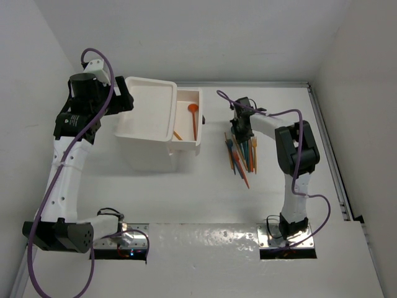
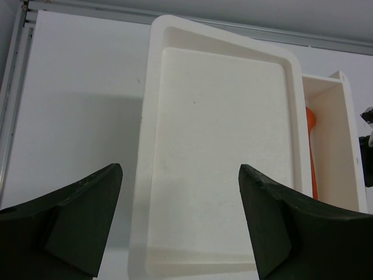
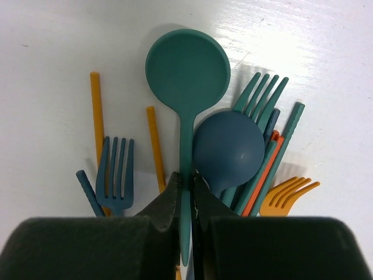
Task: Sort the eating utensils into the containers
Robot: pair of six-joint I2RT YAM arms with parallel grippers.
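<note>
The drawer (image 1: 186,118) has an orange spoon in it, so my right gripper will lift the teal spoon next and then drop it from above beside that orange spoon.
My right gripper (image 3: 186,178) is shut on the thin handle of a teal spoon (image 3: 187,70), whose round bowl points away from me. Around it on the table lie a dark blue spoon (image 3: 228,149), a blue fork (image 3: 115,169), a teal fork (image 3: 262,96), an orange fork (image 3: 288,192) and orange sticks (image 3: 96,111). From above, the right gripper (image 1: 237,127) sits at the far end of this utensil pile (image 1: 243,158). The white drawer unit (image 1: 149,108) has its top drawer (image 1: 188,99) pulled out right, holding an orange spoon (image 1: 193,115). My left gripper (image 2: 180,169) hovers open over the unit's tray-like top (image 2: 221,116).
The open drawer (image 2: 329,134) with the orange spoon (image 2: 312,146) lies right of the tray top. White walls enclose the table on the left, back and right. A metal rail (image 1: 329,155) runs along the right edge.
</note>
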